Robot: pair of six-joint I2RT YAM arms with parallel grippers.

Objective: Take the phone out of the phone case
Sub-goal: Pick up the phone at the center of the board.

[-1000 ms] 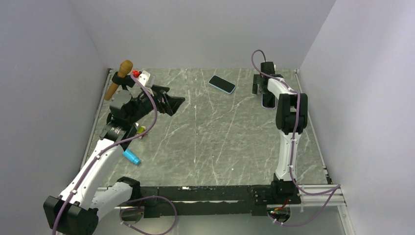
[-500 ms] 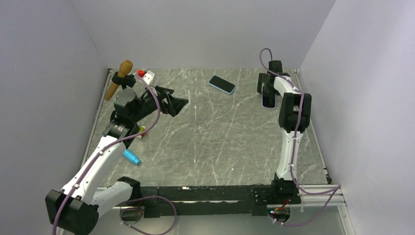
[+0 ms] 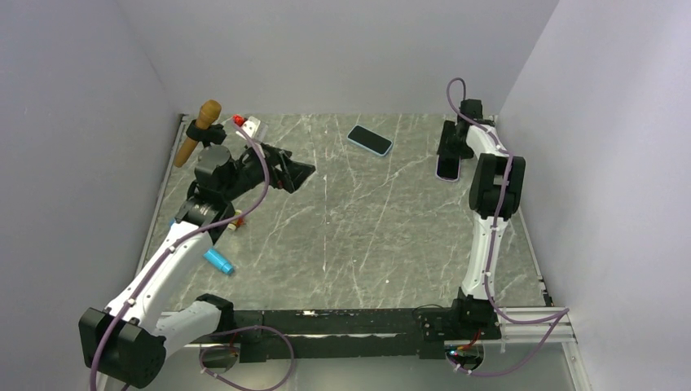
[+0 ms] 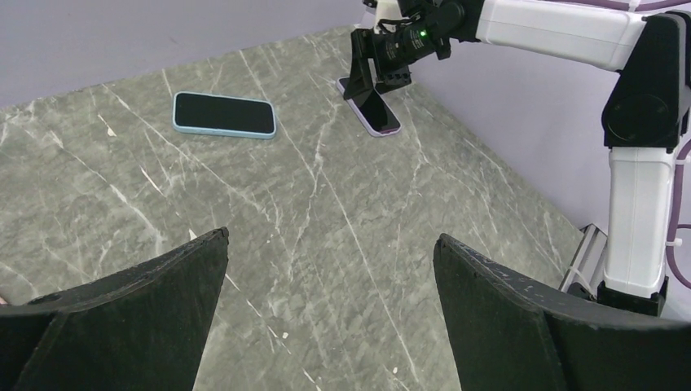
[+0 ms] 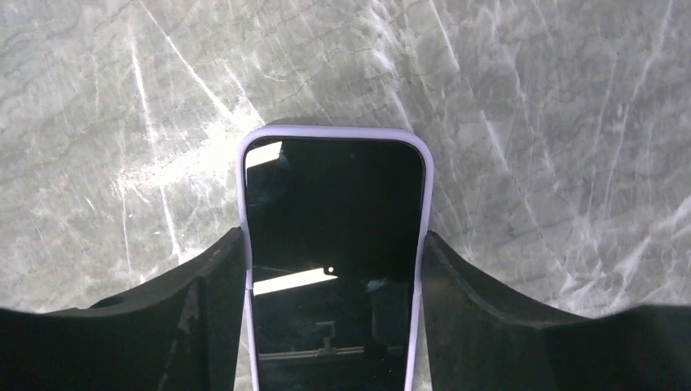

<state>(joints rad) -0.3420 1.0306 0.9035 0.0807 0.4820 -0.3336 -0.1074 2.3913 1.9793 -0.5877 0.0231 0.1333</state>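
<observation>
The right gripper already presses both long sides of the case, so the left gripper next moves to the right in the top view and closes across the lavender case's edge.
A phone in a lavender case lies screen up at the far right of the marble table; it also shows in the left wrist view and the right wrist view. My right gripper straddles its far end, and both fingers press the case's long sides. A second phone, in a light blue case, lies screen up at the far middle, also in the left wrist view. My left gripper is open and empty, held above the table's left part.
A wooden-handled tool stands clipped at the far left corner. A blue cylinder and small coloured pieces lie by the left arm. Grey walls close the table at the back and both sides.
My right gripper has shifted right and towards the back wall and now sits over the lavender phone's far end. My left gripper has moved slightly right.
</observation>
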